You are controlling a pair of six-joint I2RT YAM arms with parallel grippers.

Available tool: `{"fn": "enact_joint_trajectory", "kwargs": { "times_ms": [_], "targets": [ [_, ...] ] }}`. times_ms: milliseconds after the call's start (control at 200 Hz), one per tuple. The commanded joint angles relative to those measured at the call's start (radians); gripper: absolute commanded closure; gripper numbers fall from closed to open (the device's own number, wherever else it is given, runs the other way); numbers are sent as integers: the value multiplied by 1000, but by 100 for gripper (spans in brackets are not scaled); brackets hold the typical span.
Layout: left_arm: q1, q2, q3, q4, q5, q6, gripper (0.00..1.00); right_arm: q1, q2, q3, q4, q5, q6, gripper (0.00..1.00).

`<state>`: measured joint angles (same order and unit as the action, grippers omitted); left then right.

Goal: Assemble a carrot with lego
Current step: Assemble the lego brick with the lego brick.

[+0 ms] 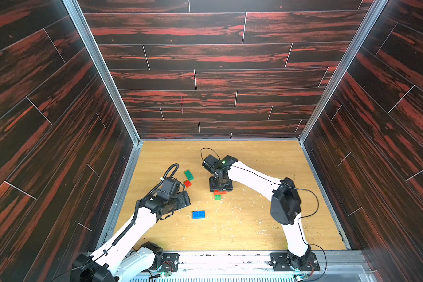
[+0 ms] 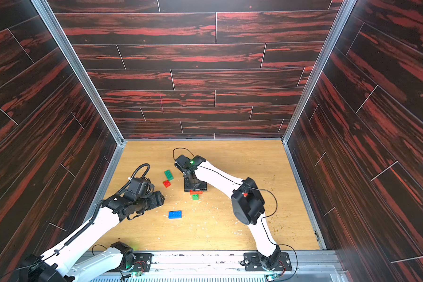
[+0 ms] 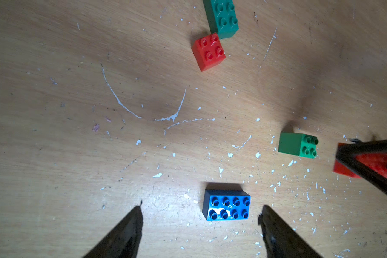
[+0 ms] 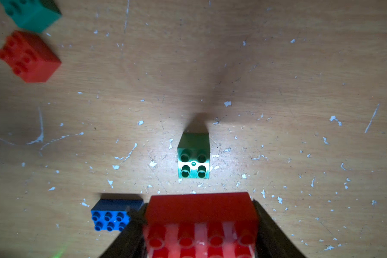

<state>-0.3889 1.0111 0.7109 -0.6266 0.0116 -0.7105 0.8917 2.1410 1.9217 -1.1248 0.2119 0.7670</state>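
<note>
The small green brick sits below my right gripper with its studs bare, so my gripper needs to lower the red brick onto the green studs next and release it.
My right gripper [image 4: 199, 207] is shut on a long red lego brick [image 4: 201, 210], gripping it by its two short ends. It hangs just above a small green brick [image 4: 193, 156] at the table's middle [image 1: 217, 197]. My left gripper [image 3: 201, 208] is open and empty, well above the table, with a blue 2x4 brick [image 3: 227, 205] lying just ahead of its fingertips. In both top views the blue brick [image 1: 198, 214] [image 2: 175, 214] lies alone. A teal brick [image 1: 188, 174] and a small red brick [image 1: 187, 183] lie close together farther back. No carrot is in view.
The wooden tabletop [image 1: 254, 219] is scratched and flecked with white chips. Dark panelled walls close it in on three sides. A metal rail [image 1: 230, 254] with both arm bases runs along the front edge. The right arm's elbow [image 1: 285, 202] stands high over the right half.
</note>
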Motion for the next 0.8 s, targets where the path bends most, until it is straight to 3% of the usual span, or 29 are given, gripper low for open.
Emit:
{"fn": "enact_joint_trajectory", "kwargs": {
  "times_ms": [0, 792],
  "targets": [
    [7, -25, -16, -5, 5, 5, 16, 8, 72, 46, -59, 25, 3, 57],
    [27, -20, -19, -16, 11, 31, 16, 15, 181, 52, -2, 8, 7, 61]
  ]
}}
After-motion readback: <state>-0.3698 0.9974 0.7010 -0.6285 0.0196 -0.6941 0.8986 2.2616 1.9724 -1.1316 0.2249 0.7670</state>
